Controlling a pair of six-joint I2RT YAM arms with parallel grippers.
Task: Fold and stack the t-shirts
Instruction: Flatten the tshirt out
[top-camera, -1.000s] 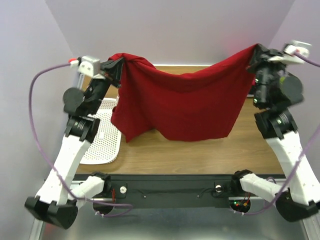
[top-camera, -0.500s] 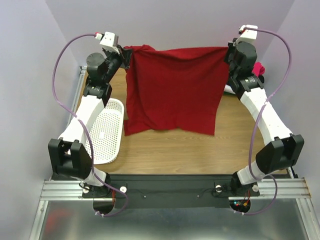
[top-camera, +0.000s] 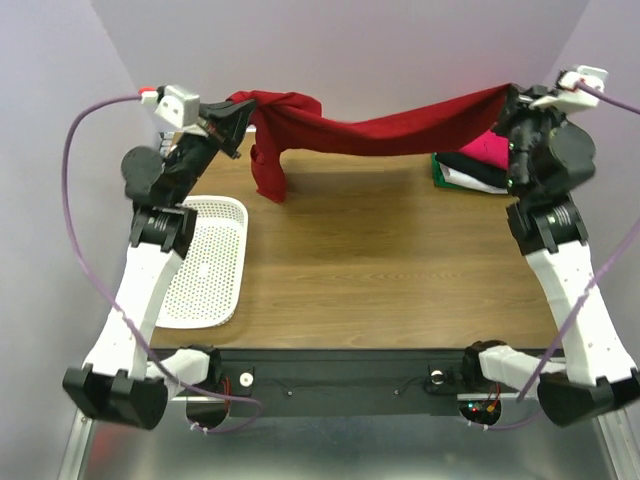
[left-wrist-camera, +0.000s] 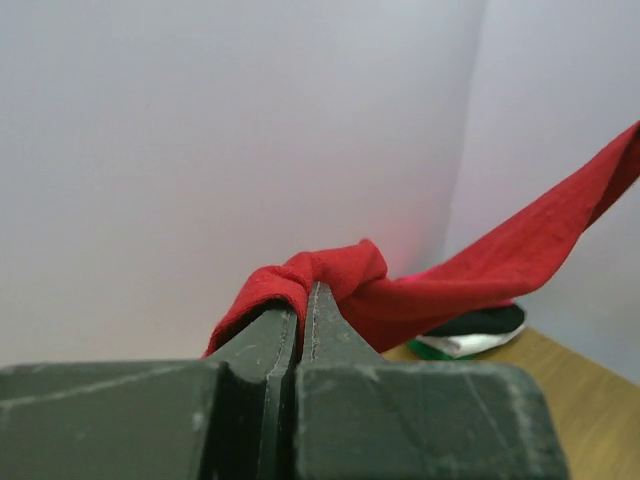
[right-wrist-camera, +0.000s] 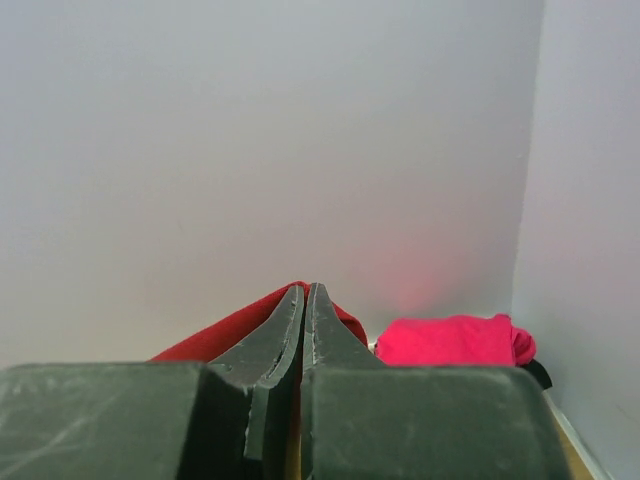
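Note:
I will next lower my left gripper toward the back of the table and let go of its end, since the dark red t-shirt (top-camera: 380, 132) hangs in the air above bare wood.
The dark red t-shirt (top-camera: 380, 132) hangs in the air across the back of the table, stretched between both arms. My left gripper (top-camera: 238, 105) is shut on its left end (left-wrist-camera: 330, 272), from which a bunch of cloth droops toward the table. At the back right my right gripper (top-camera: 508, 98) is shut on the other end (right-wrist-camera: 225, 332). Behind it lies a stack of folded t-shirts (top-camera: 478, 160): bright pink (right-wrist-camera: 455, 340) on top, black, white and green under it (left-wrist-camera: 470, 335).
A white perforated plastic basket (top-camera: 208, 262) lies on the wooden table (top-camera: 380, 260) at the left, beside the left arm. Purple walls close the back and sides. A black rail with both arm bases runs along the near edge.
The red shirt hung spread flat as a wide sheet half a second ago; now it is swung up into a narrow sagging band. Both arms stand about as far apart as before and the folded stack shows.

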